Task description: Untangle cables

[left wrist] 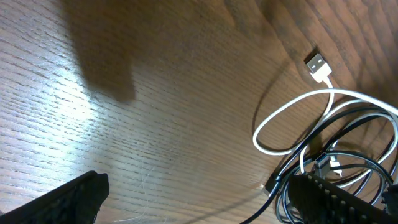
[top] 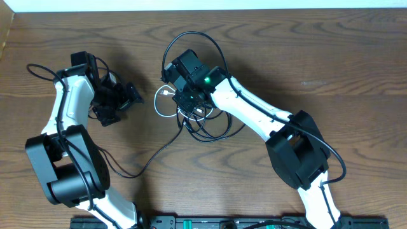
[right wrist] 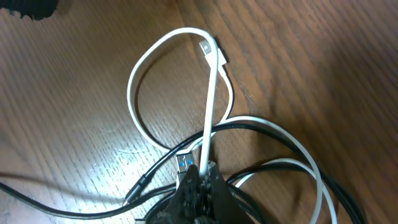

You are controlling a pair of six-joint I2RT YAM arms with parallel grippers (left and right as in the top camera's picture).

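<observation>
My right gripper lifts the white cable (right wrist: 134, 93) high toward the right in the overhead view next and releases it over bare wood, because black cables cross it.
The cables lie in a tangle (top: 202, 124) at the table's middle. A white cable (right wrist: 134, 93) loops out to the left and ends in a silver plug (right wrist: 207, 46). One black cable (top: 152, 156) trails toward the front left, and another arcs behind the right wrist (top: 191, 37). My right gripper (right wrist: 202, 177) is shut on the white cable's straight run, beside a blue-tipped USB plug (right wrist: 185, 163). My left gripper (left wrist: 199, 211) stands open over bare wood, left of the tangle. Its right finger (left wrist: 329, 199) is beside the black cables (left wrist: 367, 124) and the white cable (left wrist: 273, 121).
The left arm (top: 70, 114) fills the table's left side, with its own thick black cord (top: 38, 69) looping out. The right arm (top: 267, 121) crosses from the front right. The table's far edge (top: 203, 9) runs along the top.
</observation>
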